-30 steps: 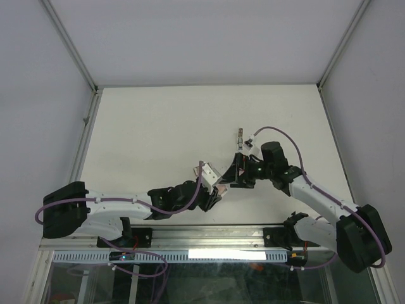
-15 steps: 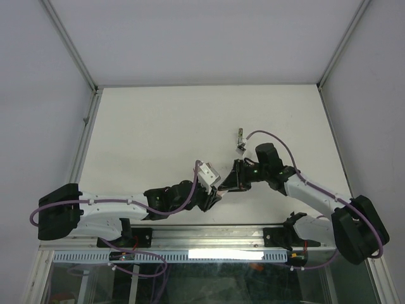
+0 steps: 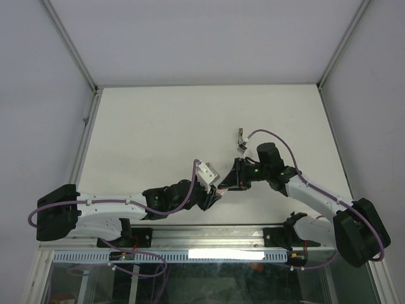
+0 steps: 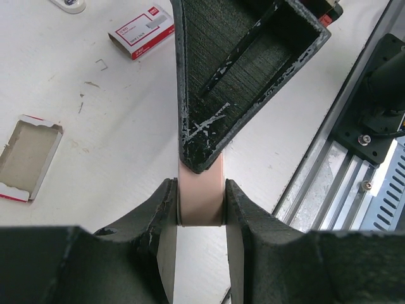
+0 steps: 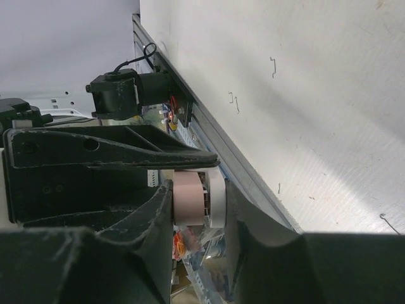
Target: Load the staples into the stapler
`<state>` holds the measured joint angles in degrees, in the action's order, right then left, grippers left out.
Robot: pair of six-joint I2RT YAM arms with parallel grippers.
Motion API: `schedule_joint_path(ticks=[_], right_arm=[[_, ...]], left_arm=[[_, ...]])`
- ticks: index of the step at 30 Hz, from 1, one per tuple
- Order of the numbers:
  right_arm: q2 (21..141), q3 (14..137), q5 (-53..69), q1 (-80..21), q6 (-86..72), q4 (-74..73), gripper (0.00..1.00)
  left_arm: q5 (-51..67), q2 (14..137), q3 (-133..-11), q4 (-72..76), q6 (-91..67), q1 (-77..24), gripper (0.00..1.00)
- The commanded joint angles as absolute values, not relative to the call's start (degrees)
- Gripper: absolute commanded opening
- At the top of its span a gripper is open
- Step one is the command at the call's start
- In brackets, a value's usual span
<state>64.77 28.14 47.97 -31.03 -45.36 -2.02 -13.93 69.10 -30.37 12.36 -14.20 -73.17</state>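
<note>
The white tabletop is bare outward of my left forearm. My left gripper should next move outward, to the left in the top view, and down to release the stapler.
The stapler is a small pink oblong, held up off the table between both grippers. My left gripper is shut on its near end. My right gripper is shut across its pink and white body, and one black finger comes down onto it from above. In the top view the two grippers, left and right, meet near the front edge with the stapler between them. The staples, a small white box with a red mark, lie flat on the table beyond.
An open empty cardboard tray lies to the left of the box. Loose bent staples are scattered on the white table. The metal rail runs along the near edge just beside the grippers. A small brown piece lies farther back.
My right gripper was wide open a second ago and has closed onto the stapler. The right arm has shifted slightly left. The left gripper keeps its grip.
</note>
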Motion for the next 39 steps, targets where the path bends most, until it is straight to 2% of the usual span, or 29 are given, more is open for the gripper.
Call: schedule_joint_path(ticks=[1, 2, 3, 5, 7, 12, 17, 21, 26, 30, 39], right_arm=[[61.32, 31.46, 48.34, -31.24, -43.98, -1.07, 0.56], [60.63, 32.18, 47.08, -31.14, -42.84, -2.81, 0.74], [59.92, 32.99, 45.96, -30.86, -41.80, -4.31, 0.84], [58.86, 34.38, 44.43, -30.13, -39.95, -6.90, 0.91], [57.82, 35.11, 43.39, -28.95, -39.05, -8.21, 0.93], [54.40, 37.56, 34.70, -25.93, -35.62, -14.05, 0.94], [53.36, 43.14, 14.87, -25.53, -30.68, -24.61, 0.94], [54.15, 45.44, 6.43, -25.50, -27.98, -27.63, 0.93], [55.07, 45.92, 3.21, -25.51, -26.53, -26.20, 0.93], [56.65, 45.56, 2.18, -25.49, -26.02, -24.30, 0.93], [60.47, 43.99, -0.06, -25.50, -26.80, -21.04, 0.92]], left_arm=[[-13.74, 67.12, -31.30, 17.12, -13.97, -73.64, 0.00], [-13.73, 66.95, -31.15, 17.06, -14.09, -73.63, 0.00], [-13.72, 66.71, -31.03, 17.06, -14.17, -73.67, 0.00], [-13.82, 66.33, -30.78, 16.96, -14.53, -73.67, 0.00], [-13.95, 66.19, -30.88, 16.45, -14.74, -73.59, 0.00], [-18.93, 67.05, -32.89, 11.41, -18.24, -71.76, 0.00], [-16.57, 68.99, -37.61, 2.30, -23.68, -56.50, 0.00], [-14.29, 71.37, -42.45, -3.05, -25.64, -41.95, 0.00], [-21.35, 78.18, -47.17, -4.64, -24.09, -30.40, 0.00], [-19.55, 86.01, -50.74, -3.72, -23.02, -24.24, 0.00], [-19.10, 93.92, -53.23, -3.18, -22.54, -22.01, 0.00]])
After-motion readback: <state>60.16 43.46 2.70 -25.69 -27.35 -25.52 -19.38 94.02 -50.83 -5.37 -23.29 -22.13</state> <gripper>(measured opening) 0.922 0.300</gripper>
